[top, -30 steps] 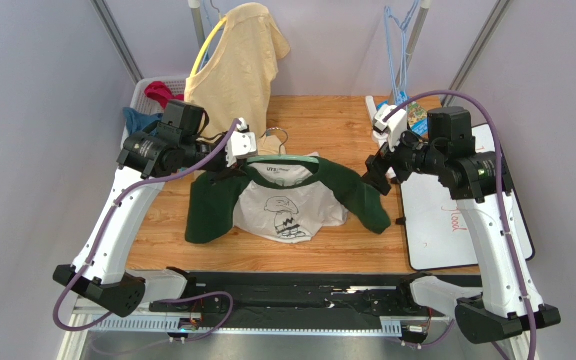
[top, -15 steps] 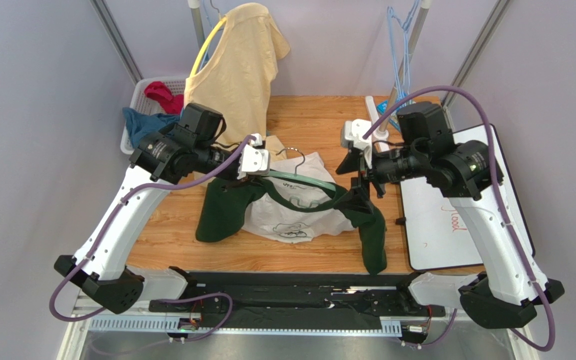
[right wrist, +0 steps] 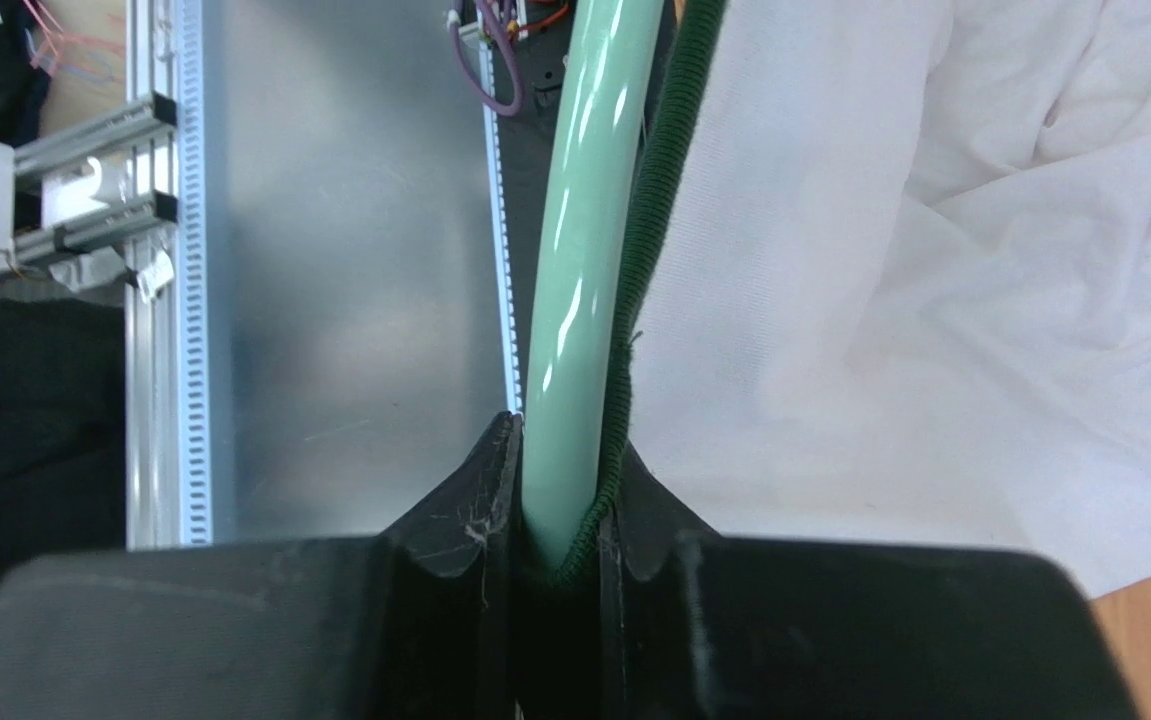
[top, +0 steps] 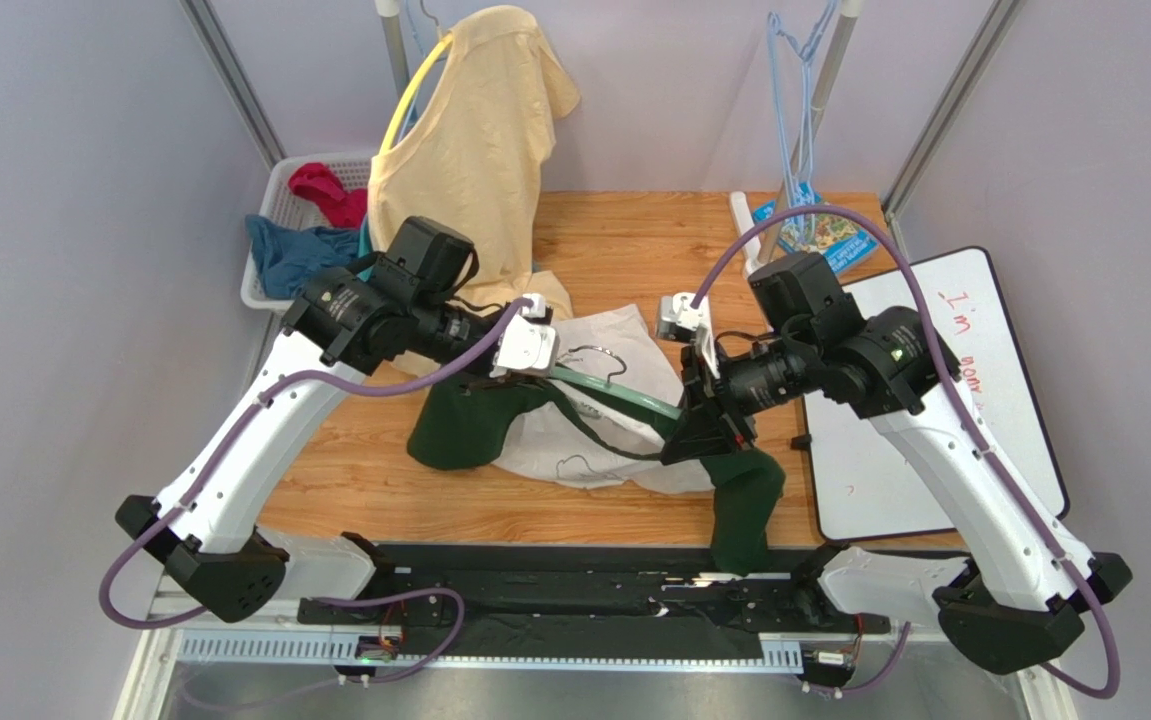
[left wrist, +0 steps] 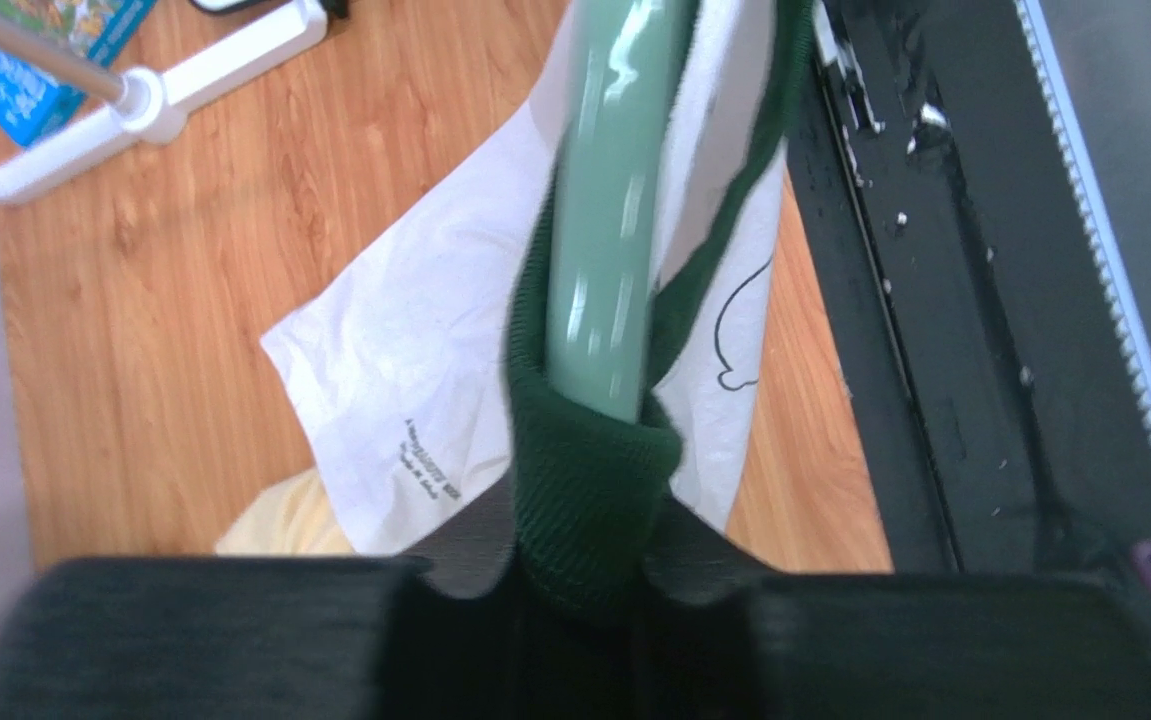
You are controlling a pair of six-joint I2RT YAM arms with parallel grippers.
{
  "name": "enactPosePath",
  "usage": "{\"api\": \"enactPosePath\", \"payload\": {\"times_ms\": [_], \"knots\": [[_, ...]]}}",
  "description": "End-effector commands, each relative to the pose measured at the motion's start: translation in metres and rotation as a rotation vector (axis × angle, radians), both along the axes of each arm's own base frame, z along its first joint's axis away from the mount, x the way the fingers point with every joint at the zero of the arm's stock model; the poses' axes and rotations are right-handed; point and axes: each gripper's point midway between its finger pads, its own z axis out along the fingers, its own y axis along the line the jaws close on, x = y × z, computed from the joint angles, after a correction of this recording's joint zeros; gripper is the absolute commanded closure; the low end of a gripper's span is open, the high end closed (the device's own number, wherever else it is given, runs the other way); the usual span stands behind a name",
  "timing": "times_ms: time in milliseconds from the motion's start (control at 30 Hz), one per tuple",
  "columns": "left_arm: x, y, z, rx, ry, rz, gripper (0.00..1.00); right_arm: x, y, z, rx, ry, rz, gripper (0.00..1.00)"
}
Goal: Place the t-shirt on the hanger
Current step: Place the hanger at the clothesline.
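My right gripper lifts the hanger up and outward next, turns it into the open gap beside the yellow-tan shirt, then releases it, since it already runs through the collar.
The t-shirt is bunched at the table's middle front, with its white body crumpled. One dark green sleeve lies to the left, and the other sleeve hangs over the front edge. The pale green hanger runs through the collar between both grippers. My left gripper is shut on the green collar wrapped over the hanger's end. My right gripper is shut on the hanger's other arm, with the collar rib pinched beside it. In the right wrist view the white fabric fills the right side.
A yellow-tan shirt hangs at the back on a yellow hanger. Light blue hangers hang at the back right. A white basket of clothes stands at the back left. A whiteboard lies to the right, with a small book behind it.
My right gripper swung left to the hanger and closed on its arm and the collar. The left gripper carried its end rightward. The shirt bunched up and its right sleeve slid over the front edge.
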Motion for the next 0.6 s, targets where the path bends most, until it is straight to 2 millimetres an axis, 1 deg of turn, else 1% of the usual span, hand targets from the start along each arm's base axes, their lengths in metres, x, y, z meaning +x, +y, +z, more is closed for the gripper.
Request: {"api": "enactPosePath", "payload": {"times_ms": [0, 33, 67, 100, 133, 167, 200, 233, 267, 300, 333, 367, 400, 433, 467, 500, 533, 567], "knots": [[0.019, -0.012, 0.035, -0.144, -0.014, 0.119, 0.64, -0.003, -0.006, 0.026, 0.081, 0.07, -0.122, 1.0], [0.024, -0.007, 0.04, -0.164, -0.01, 0.163, 0.36, 0.003, -0.004, 0.032, 0.099, 0.112, -0.166, 1.0], [0.028, -0.006, 0.05, -0.215, 0.024, 0.217, 0.19, 0.008, -0.004, 0.035, 0.11, 0.127, -0.201, 1.0], [0.026, 0.0, 0.061, -0.257, 0.019, 0.253, 0.03, 0.019, -0.007, 0.036, 0.119, 0.145, -0.257, 1.0], [0.033, 0.009, 0.069, -0.291, 0.03, 0.315, 0.01, 0.028, -0.005, 0.042, 0.15, 0.151, -0.292, 1.0], [0.039, 0.013, 0.084, -0.348, 0.006, 0.346, 0.01, 0.029, -0.006, 0.047, 0.171, 0.225, -0.349, 1.0], [0.036, 0.02, 0.097, -0.397, 0.042, 0.402, 0.01, 0.036, -0.007, 0.048, 0.187, 0.261, -0.39, 1.0], [0.043, 0.031, 0.106, -0.431, 0.035, 0.454, 0.01, 0.044, -0.005, 0.056, 0.226, 0.246, -0.409, 1.0], [0.046, 0.036, 0.119, -0.474, 0.007, 0.477, 0.01, 0.047, -0.004, 0.064, 0.252, 0.287, -0.455, 1.0], [0.043, 0.045, 0.132, -0.514, 0.002, 0.519, 0.01, 0.056, -0.005, 0.072, 0.281, 0.282, -0.486, 1.0], [0.044, 0.048, 0.143, -0.548, -0.034, 0.534, 0.01, 0.066, -0.002, 0.088, 0.332, 0.241, -0.5, 1.0], [0.048, 0.055, 0.15, -0.569, -0.065, 0.591, 0.01, 0.075, -0.003, 0.097, 0.352, 0.227, -0.541, 1.0], [0.042, 0.061, 0.157, -0.599, -0.092, 0.614, 0.01, 0.087, 0.0, 0.104, 0.364, 0.237, -0.573, 1.0], [0.042, 0.065, 0.166, -0.633, -0.123, 0.635, 0.01, 0.093, 0.001, 0.128, 0.411, 0.18, -0.584, 1.0], [0.049, 0.074, 0.168, -0.648, -0.143, 0.703, 0.01, 0.108, -0.002, 0.138, 0.426, 0.137, -0.648, 1.0], [0.046, 0.08, 0.175, -0.671, -0.166, 0.734, 0.01, 0.127, 0.002, 0.139, 0.42, 0.139, -0.677, 1.0], [0.049, 0.085, 0.175, -0.673, -0.17, 0.768, 0.01, 0.134, 0.0, 0.164, 0.469, 0.064, -0.692, 1.0], [0.056, 0.093, 0.177, -0.667, -0.186, 0.831, 0.01, 0.145, 0.001, 0.169, 0.475, 0.048, -0.713, 1.0]]}}
